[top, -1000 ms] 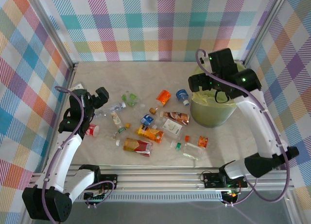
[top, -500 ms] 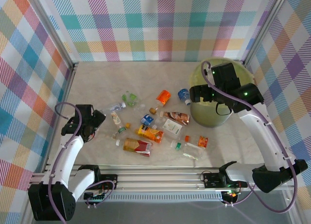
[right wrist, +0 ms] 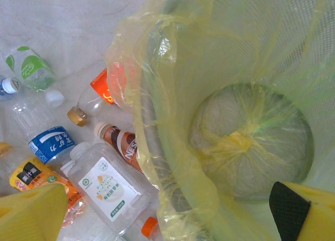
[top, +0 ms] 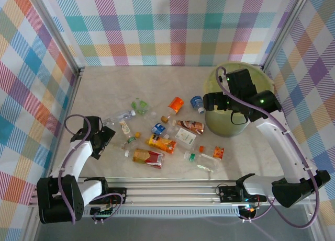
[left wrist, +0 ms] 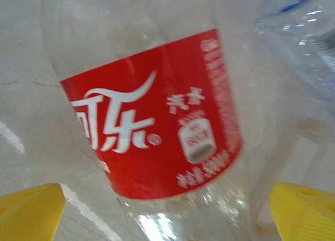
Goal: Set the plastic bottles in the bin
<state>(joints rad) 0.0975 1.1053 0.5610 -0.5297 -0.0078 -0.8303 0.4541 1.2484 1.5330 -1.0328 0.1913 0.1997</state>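
My left gripper lowers at a slant next and closes around the bottle's red label (left wrist: 154, 118), which lies below with the open fingers already on either side.
A clear plastic bottle with a red label (left wrist: 157, 131) lies on the table between the yellow fingertips (left wrist: 31, 212) of my left gripper (left wrist: 167, 214), whose jaws stand wide apart on either side of it. That left gripper (top: 102, 138) is low at the table's left. Several more plastic bottles lie in the middle, among them an orange-labelled one (top: 162, 143), a brown one (top: 190, 126) and a blue-labelled one (top: 197, 102). My right gripper (top: 224, 104) hangs open over the left rim of the bin (top: 230, 125), whose yellow-green bag (right wrist: 225, 42) holds no bottle that I can see.
Checked walls close in the table on three sides, and a metal rail runs along the near edge. A green-labelled bottle (right wrist: 29, 68) lies well left of the bin, and a white-labelled clear bottle (right wrist: 104, 191) lies nearer to it. Bare marble lies behind the bottles.
My left arm has swung back and down to the near left, settling over the red-labelled bottle. My right arm has shifted slightly above the bin. Both grippers stay open.
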